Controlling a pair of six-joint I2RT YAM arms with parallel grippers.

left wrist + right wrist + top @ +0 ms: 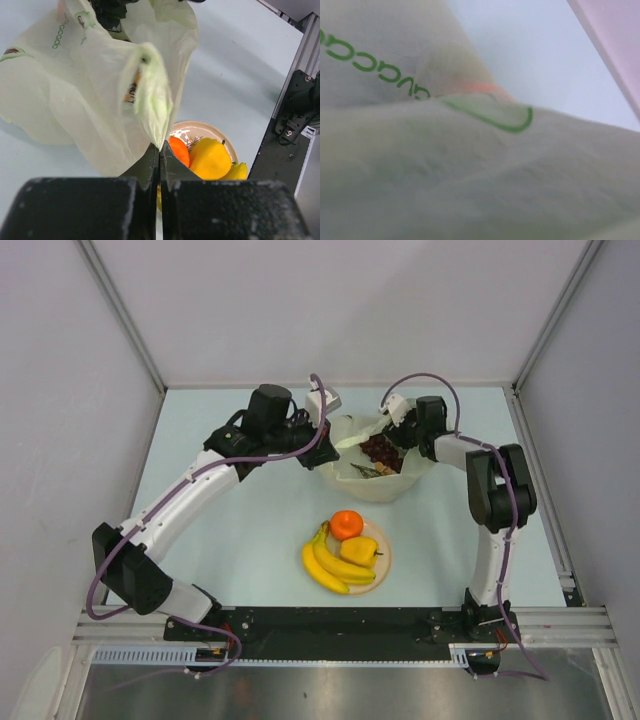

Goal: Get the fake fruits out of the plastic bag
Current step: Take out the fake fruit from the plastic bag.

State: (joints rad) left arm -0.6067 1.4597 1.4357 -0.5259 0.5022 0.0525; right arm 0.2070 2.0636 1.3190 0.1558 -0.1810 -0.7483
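The bag's near side is toward my base from my right gripper. The gripper needs to draw back into it to release what it holds clear of the grapes.
The pale yellow-green plastic bag (372,480) stands open at the back middle of the table. A dark red grape bunch (378,449) lies inside it. My left gripper (326,428) is shut on the bag's left handle (152,107) and holds it up; its closed tips (159,148) pinch the film. My right gripper (394,438) reaches into the bag's right side by the grapes; its jaws are hidden. Bag film (470,175) fills the right wrist view. The banana bunch (330,564), orange (346,524) and yellow pepper piece (359,551) lie on the cream plate (383,570).
The plate (212,131) with the orange (178,150) and pepper piece (210,158) shows past the left fingers. A black and silver rail (340,622) runs along the near edge. Grey walls enclose the pale blue table (220,530).
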